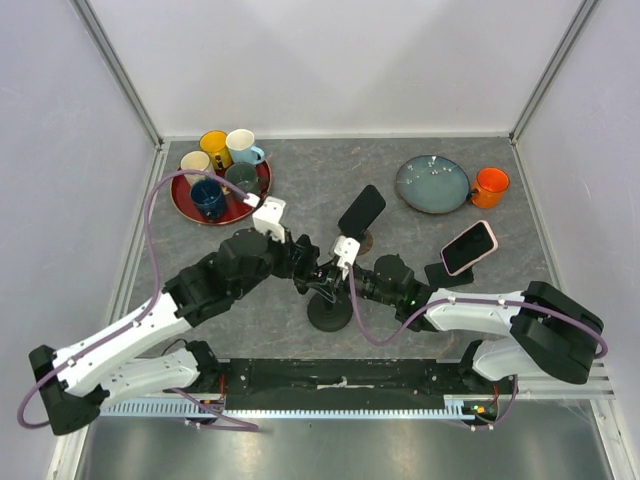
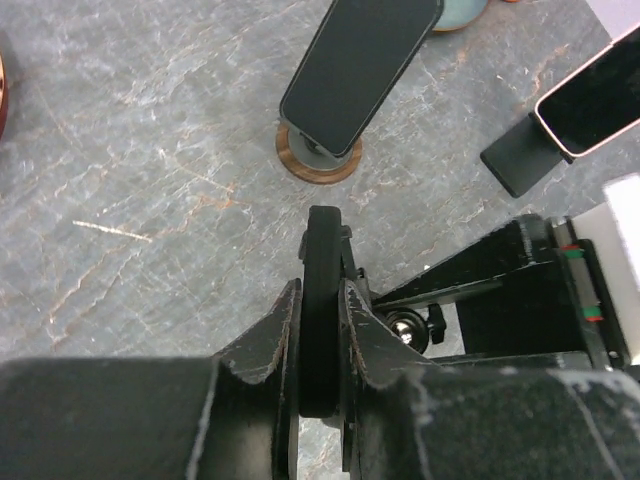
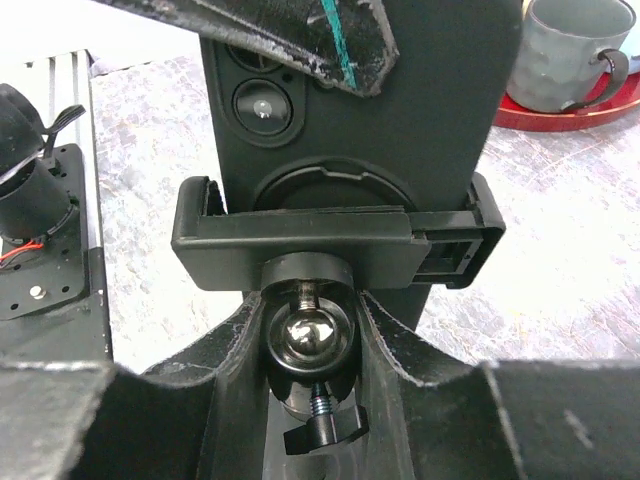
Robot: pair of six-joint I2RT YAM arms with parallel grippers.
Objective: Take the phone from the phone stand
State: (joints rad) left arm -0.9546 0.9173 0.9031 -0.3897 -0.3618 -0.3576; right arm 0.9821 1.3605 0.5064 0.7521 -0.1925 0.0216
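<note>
My left gripper will next move the phone left in the top view to the bare tabletop below by the red tray, then lower and release it.
A black phone (image 3: 400, 110) stands upright in the clamp (image 3: 330, 245) of a black phone stand whose round base (image 1: 329, 316) sits at the table's middle front. In the left wrist view the phone (image 2: 322, 290) shows edge-on, and my left gripper (image 2: 322, 300) is shut on it, one finger on each face. My right gripper (image 3: 308, 320) is shut on the stand's ball joint (image 3: 310, 338) just under the clamp. Seen from the top camera, the left gripper (image 1: 296, 247) and the right gripper (image 1: 346, 282) meet above the base.
Another black phone (image 1: 361, 210) leans on a wooden round stand behind, and a pink-edged phone (image 1: 468, 247) rests on a black stand to the right. A red tray (image 1: 190, 215) with several mugs is back left. A blue plate (image 1: 432, 184) and orange mug (image 1: 490, 187) are back right.
</note>
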